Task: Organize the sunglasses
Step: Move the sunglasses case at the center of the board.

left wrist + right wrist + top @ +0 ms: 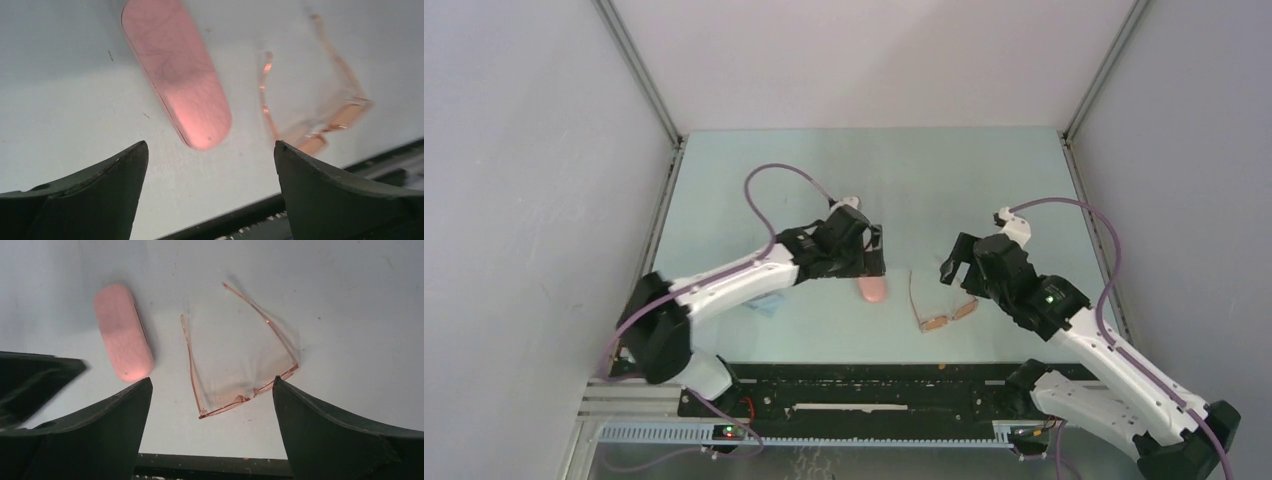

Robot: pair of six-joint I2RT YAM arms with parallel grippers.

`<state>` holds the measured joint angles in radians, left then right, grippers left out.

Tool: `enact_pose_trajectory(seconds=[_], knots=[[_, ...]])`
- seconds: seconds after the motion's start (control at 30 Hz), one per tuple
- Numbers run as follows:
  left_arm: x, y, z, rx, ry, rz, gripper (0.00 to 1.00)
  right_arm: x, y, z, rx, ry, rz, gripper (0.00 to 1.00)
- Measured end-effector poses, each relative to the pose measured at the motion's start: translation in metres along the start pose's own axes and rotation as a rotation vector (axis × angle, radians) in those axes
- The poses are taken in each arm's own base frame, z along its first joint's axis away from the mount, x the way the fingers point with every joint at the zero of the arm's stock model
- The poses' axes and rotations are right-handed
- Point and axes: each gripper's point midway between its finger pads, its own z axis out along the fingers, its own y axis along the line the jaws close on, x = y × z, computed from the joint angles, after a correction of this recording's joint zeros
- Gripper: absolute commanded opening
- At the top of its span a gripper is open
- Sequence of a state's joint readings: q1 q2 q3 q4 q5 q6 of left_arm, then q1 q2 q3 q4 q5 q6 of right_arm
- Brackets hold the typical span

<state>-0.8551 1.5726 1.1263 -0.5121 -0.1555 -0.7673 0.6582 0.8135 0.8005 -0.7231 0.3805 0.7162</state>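
Observation:
Because the pink case (873, 289) lies shut beside the sunglasses, my right gripper will travel left in the top view over the sunglasses and lower onto the case's near end.
The sunglasses (948, 315) lie unfolded on the table near its front edge, with thin orange-brown frame and both temple arms pointing away from the arms' bases. My right gripper (954, 268) hovers just above and behind them, open and empty. In the right wrist view the sunglasses (248, 393) sit between and ahead of my fingertips, apart from them. The pink case (873, 289) lies shut to their left. My left gripper (876, 252) hangs over it, open and holding nothing. The left wrist view shows the case (177, 70) ahead and the sunglasses (345, 113) at right.
A light blue cloth (769, 304) lies partly under the left arm. A black rail (874, 378) runs along the table's front edge, close to the sunglasses. Grey walls close in the table (874, 170) on three sides. The left arm (30, 380) shows at the right wrist view's left edge.

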Motion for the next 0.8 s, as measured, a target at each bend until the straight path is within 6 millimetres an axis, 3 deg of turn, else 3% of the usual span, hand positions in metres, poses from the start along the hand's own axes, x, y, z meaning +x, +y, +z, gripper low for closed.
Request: enact_pose_trajectory(seconds=[0.17,0.27,0.33,0.43,0.5,0.63,0.8], knots=[[-0.050,-0.006,-0.081,0.128,-0.200,-0.059,1.00,0.022,0.022,0.010,-0.017,0.084,-0.103,1.00],[-0.079,0.021,-0.119,0.144,-0.318,-0.146,1.00,0.042,0.051,0.016,-0.046,0.141,-0.225,1.00],[-0.089,0.059,-0.135,0.100,-0.381,-0.231,1.00,0.051,0.075,0.026,-0.067,0.168,-0.309,1.00],[-0.081,0.110,-0.142,0.009,-0.424,-0.326,1.00,0.068,0.106,0.044,-0.106,0.204,-0.414,1.00],[-0.064,0.129,-0.143,-0.024,-0.423,-0.347,1.00,0.081,0.119,0.056,-0.127,0.238,-0.475,1.00],[-0.038,0.147,-0.144,-0.044,-0.431,-0.354,1.00,0.101,0.134,0.078,-0.152,0.303,-0.568,1.00],[-0.029,0.156,-0.154,-0.045,-0.475,-0.363,1.00,0.115,0.143,0.099,-0.171,0.333,-0.627,1.00]])
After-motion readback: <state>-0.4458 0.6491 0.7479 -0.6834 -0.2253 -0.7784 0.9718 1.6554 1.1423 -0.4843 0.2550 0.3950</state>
